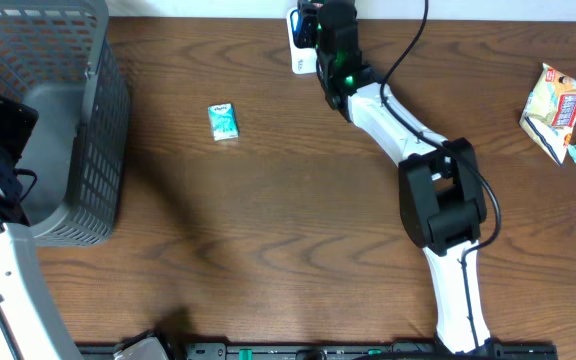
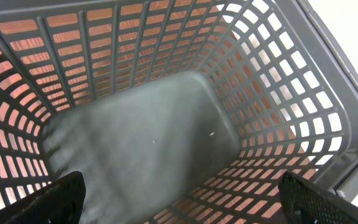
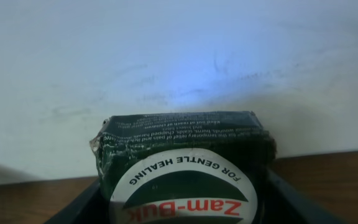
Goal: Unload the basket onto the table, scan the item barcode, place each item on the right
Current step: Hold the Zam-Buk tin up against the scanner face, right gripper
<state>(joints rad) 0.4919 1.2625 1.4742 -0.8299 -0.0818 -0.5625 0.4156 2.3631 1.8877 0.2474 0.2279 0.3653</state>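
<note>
The right gripper swings to the right in the overhead view next, lowers and releases the box point(image 3: 185, 168), because bare wood lies open beside the crumpled snack packets.
My right gripper point(image 1: 320, 28) is at the far edge of the table, shut on a dark green Zam-Buk box point(image 3: 185, 168). In the right wrist view the box fills the space between the fingers point(image 3: 294, 202), its round white label facing the camera upside down. It points at a white wall with a faint blue glow. A white scanner point(image 1: 298, 52) sits right beside the gripper in the overhead view. My left gripper point(image 2: 182, 202) hangs open inside the grey basket point(image 2: 166, 124), with nothing between its fingers point(image 2: 55, 199).
The grey mesh basket point(image 1: 88, 130) stands at the table's left. A small teal packet point(image 1: 224, 121) lies on the wood left of centre. Crumpled snack packets point(image 1: 560, 112) lie at the right edge.
</note>
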